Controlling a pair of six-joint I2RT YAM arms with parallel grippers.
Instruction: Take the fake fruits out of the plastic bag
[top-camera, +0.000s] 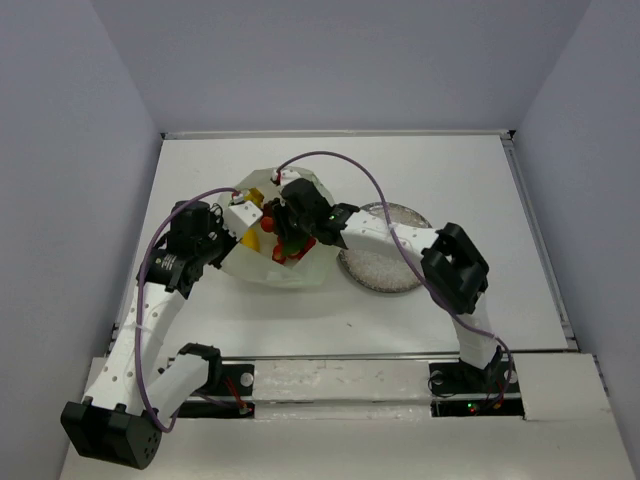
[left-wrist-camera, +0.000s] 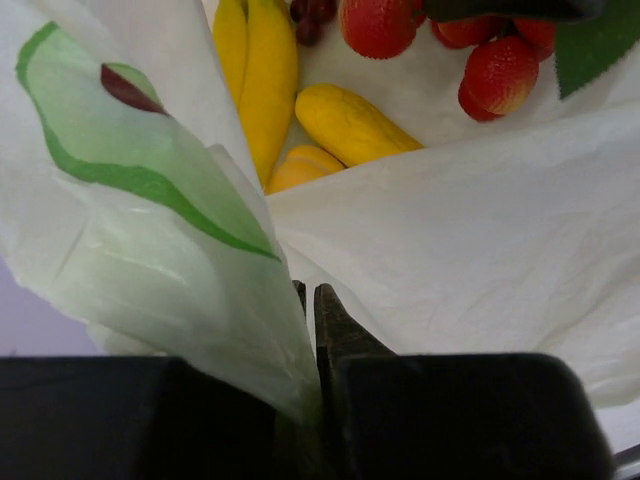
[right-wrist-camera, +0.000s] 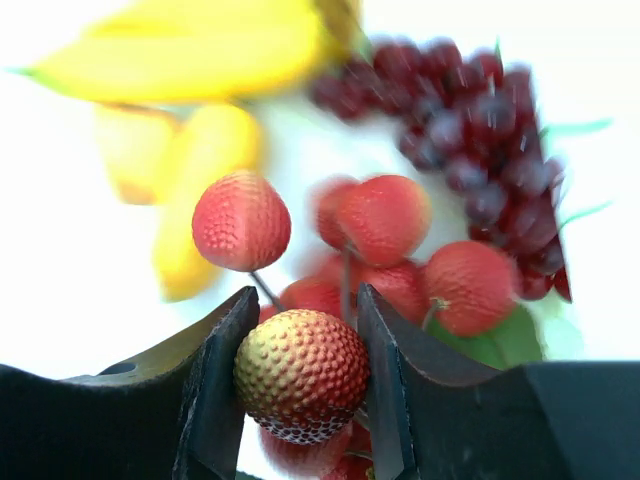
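Observation:
I should raise my right gripper from the bag (top-camera: 262, 268) next, shift right in the top view and lower to release the berry cluster onto the grey plate (top-camera: 385, 268), which is empty.
The pale plastic bag (top-camera: 262, 268) lies open at the table's middle left, with fake fruits inside. My left gripper (left-wrist-camera: 308, 300) is shut on the bag's edge (left-wrist-camera: 160, 230) and holds it up. My right gripper (right-wrist-camera: 303, 335) is inside the bag, shut on a bumpy red-yellow berry (right-wrist-camera: 300, 372) of a red berry cluster (right-wrist-camera: 380, 225). A dark red grape bunch (right-wrist-camera: 480, 160) lies beyond it to the right, yellow bananas (right-wrist-camera: 180, 50) and yellow oblong fruits (right-wrist-camera: 205, 160) to the left. The left wrist view shows the bananas (left-wrist-camera: 265, 70), a yellow oblong fruit (left-wrist-camera: 350, 122) and red berries (left-wrist-camera: 500, 72).
A round speckled grey plate (top-camera: 378, 268) lies just right of the bag, partly under my right arm. Grey walls enclose the table on three sides.

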